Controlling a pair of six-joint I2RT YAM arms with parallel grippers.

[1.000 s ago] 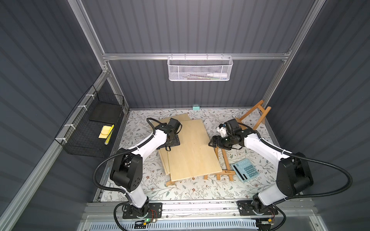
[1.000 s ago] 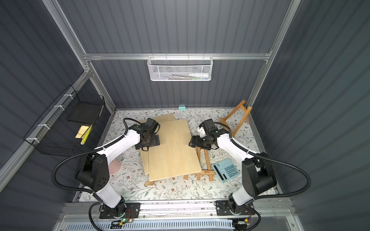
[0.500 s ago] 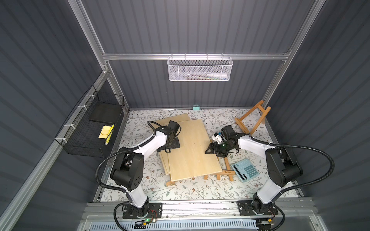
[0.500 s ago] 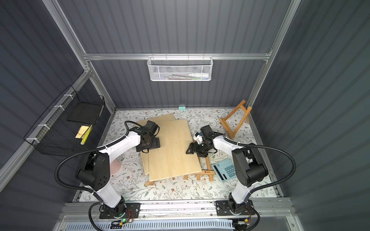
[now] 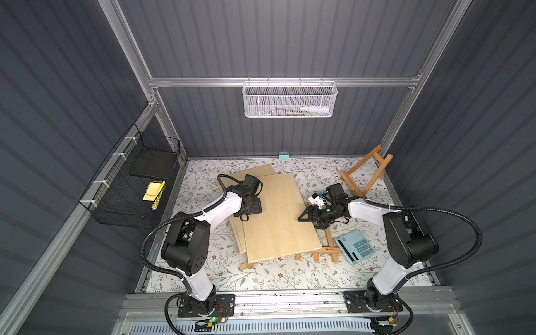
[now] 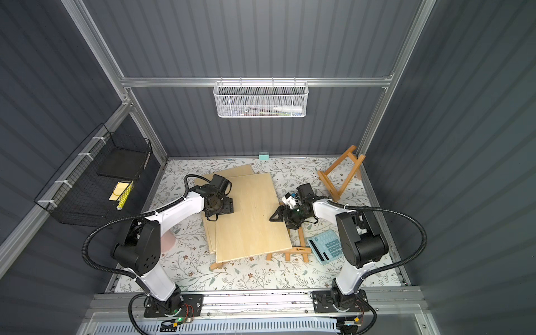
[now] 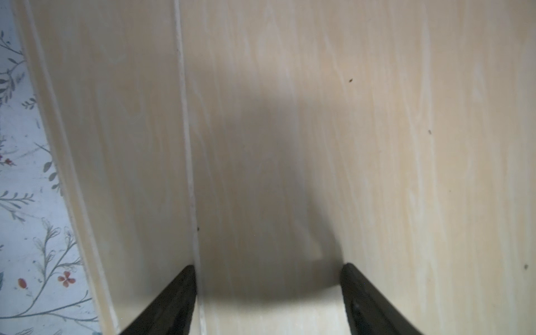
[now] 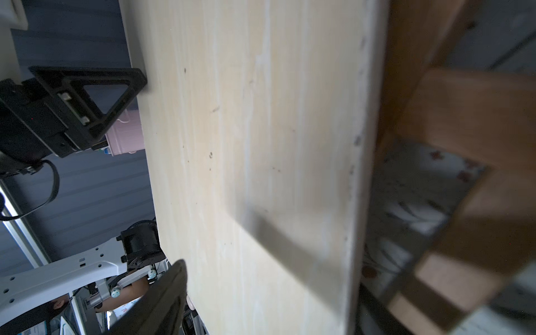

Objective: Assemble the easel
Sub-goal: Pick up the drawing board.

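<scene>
I will move my right gripper up and outward before closing it there, because the top board's edge [image 5: 304, 205] [image 8: 353, 279] is between its open fingers, with the lower finger under the edge.
A pale wooden board [image 5: 278, 214] [image 6: 249, 214] lies over a second board [image 5: 255, 171] and a flat brown easel frame [image 5: 316, 256] [image 6: 290, 255]. My left gripper [image 5: 246, 217] [image 7: 268, 269] points down at the boards' left side. It is open, with one fingertip [image 7: 179, 295] beside the top board's edge and the other on its face. My right gripper [image 5: 301, 219] [image 8: 272, 287] is open and turned on its side, straddling the top board's right edge. Its upper finger [image 8: 174, 290] is above the face; the lower jaw is mostly hidden. A second easel frame [image 5: 365, 171] [image 6: 340, 174] stands at the back right.
A blue calculator [image 5: 356, 249] lies by the right arm's base side. A black wire basket [image 5: 130, 188] hangs on the left wall and a white mesh basket [image 5: 290, 100] on the back wall. A small teal block [image 5: 284, 155] sits at the back edge.
My right arm has folded down and brought its gripper lower, onto the board's right edge. My left gripper's jaws have narrowed while staying at the left edge.
</scene>
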